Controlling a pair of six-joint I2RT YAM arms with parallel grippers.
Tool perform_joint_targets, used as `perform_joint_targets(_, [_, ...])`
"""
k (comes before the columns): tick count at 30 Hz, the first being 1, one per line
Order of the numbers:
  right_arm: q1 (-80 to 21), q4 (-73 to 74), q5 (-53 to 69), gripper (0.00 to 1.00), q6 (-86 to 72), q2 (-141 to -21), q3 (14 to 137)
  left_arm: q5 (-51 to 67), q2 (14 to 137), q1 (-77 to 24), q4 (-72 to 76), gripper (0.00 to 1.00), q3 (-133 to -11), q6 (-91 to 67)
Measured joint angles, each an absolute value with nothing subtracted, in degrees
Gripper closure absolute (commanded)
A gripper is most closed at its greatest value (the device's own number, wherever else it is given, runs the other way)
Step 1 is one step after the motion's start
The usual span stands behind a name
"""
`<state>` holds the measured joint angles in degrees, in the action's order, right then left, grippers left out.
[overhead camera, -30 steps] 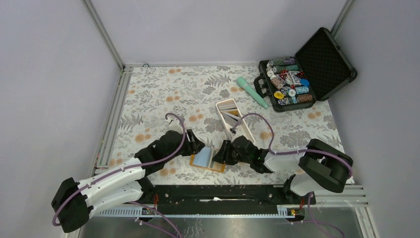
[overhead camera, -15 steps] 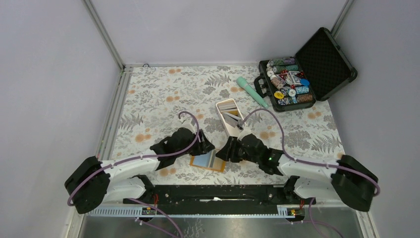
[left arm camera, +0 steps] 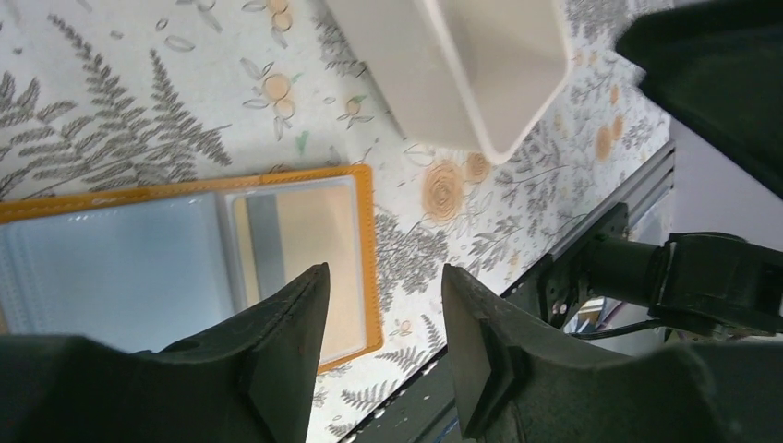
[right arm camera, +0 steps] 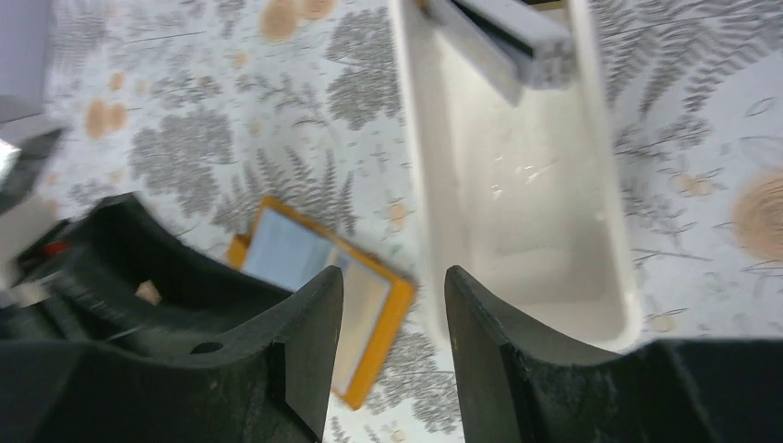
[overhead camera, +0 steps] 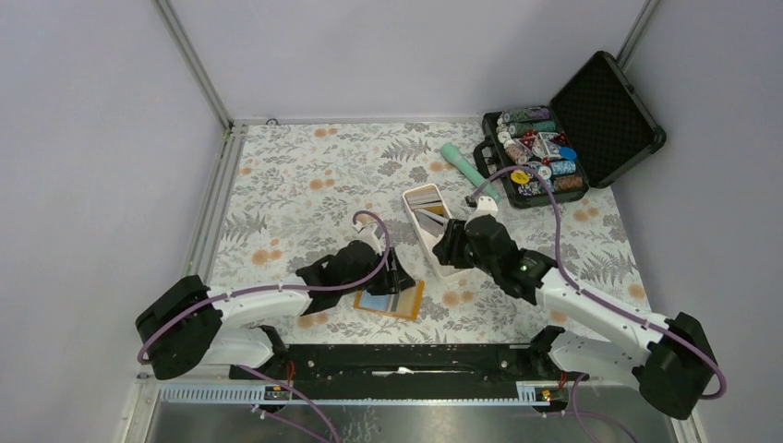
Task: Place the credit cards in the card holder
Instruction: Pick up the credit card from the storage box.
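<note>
I will move my right gripper outward and lower over the front grey card in the tray point(right arm camera: 476, 52) next, because that card is farther outward and below it.
The orange card holder point(overhead camera: 413, 300) lies open near the front edge, its pale blue pockets up. In the left wrist view one pocket of the card holder point(left arm camera: 367, 249) holds a tan card with a grey stripe point(left arm camera: 305, 254). My left gripper point(overhead camera: 397, 279) hovers just over the holder, open and empty point(left arm camera: 383, 360). More credit cards point(overhead camera: 427, 214) stand in the far half of the white tray point(overhead camera: 417, 231); in the right wrist view they are grey cards point(right arm camera: 503, 32). My right gripper point(overhead camera: 445, 251) hangs over the tray's near end, open and empty point(right arm camera: 392, 360).
A black case of poker chips point(overhead camera: 540, 161) stands open at the back right, with a teal cylinder point(overhead camera: 469, 171) beside it. The tray's near end point(right arm camera: 517, 221) is bare inside. Both grippers are close together around the holder and tray. The black frame rail point(overhead camera: 406, 355) runs along the front.
My right gripper has pulled back from the card holder toward the tray and opened wider. My left gripper has shifted right, over the holder.
</note>
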<state>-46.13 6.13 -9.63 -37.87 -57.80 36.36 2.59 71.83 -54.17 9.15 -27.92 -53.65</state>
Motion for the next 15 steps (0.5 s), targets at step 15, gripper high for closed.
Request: perform_joint_targets(15, [-34.22, 6.28, -1.8, 0.52, -22.74, -74.54, 45.25, 1.28, 71.35, -54.33, 6.09, 0.48, -36.84, -53.63])
